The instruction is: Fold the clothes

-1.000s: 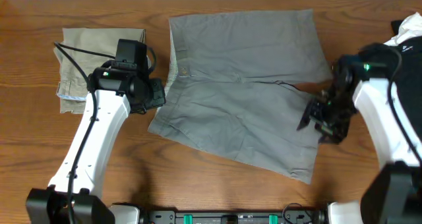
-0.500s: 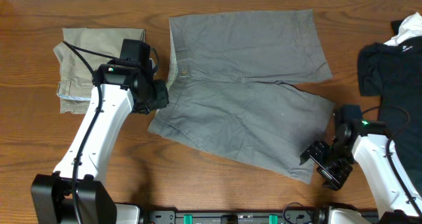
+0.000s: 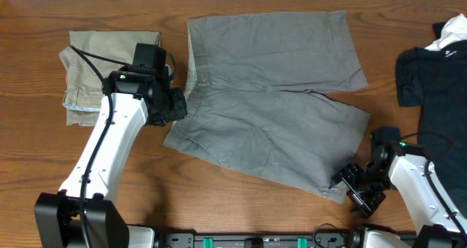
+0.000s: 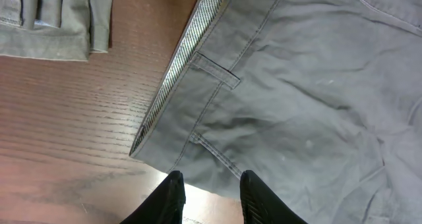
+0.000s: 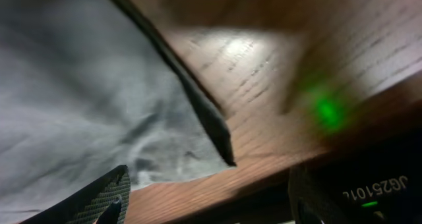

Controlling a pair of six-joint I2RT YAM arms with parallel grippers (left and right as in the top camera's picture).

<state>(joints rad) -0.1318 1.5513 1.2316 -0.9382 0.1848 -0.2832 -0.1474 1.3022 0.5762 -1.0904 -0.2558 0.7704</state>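
Note:
My right gripper is wide open, with the hem corner (image 3: 339,195) (image 5: 212,157) still below its fingers. It needs to move down and slightly further over the shorts to close on that corner.
The clothes, mid-grey shorts (image 3: 270,95), lie spread flat in the middle of the table, waistband to the left and legs to the right. My left gripper (image 3: 177,106) hovers at the lower end of the waistband. In the left wrist view the left gripper (image 4: 211,184) is open a little, with the shorts' (image 4: 297,85) bottom edge and bare wood between its fingers. My right gripper (image 3: 346,181) sits low at the lower leg's hem corner. The right wrist view is blurred; there the right gripper (image 5: 208,194) is wide open above that corner of the shorts (image 5: 66,85), holding nothing.
Folded khaki trousers (image 3: 95,66) lie at the back left, close behind my left arm, and their edge (image 4: 46,20) also shows in the left wrist view. A black garment (image 3: 438,80) with a white piece (image 3: 452,33) lies at the right edge. The table's front edge is just under my right gripper.
My right arm swung from the shorts' right side down to the lower hem corner near the front edge. My left gripper shifted slightly toward the waistband, then held still.

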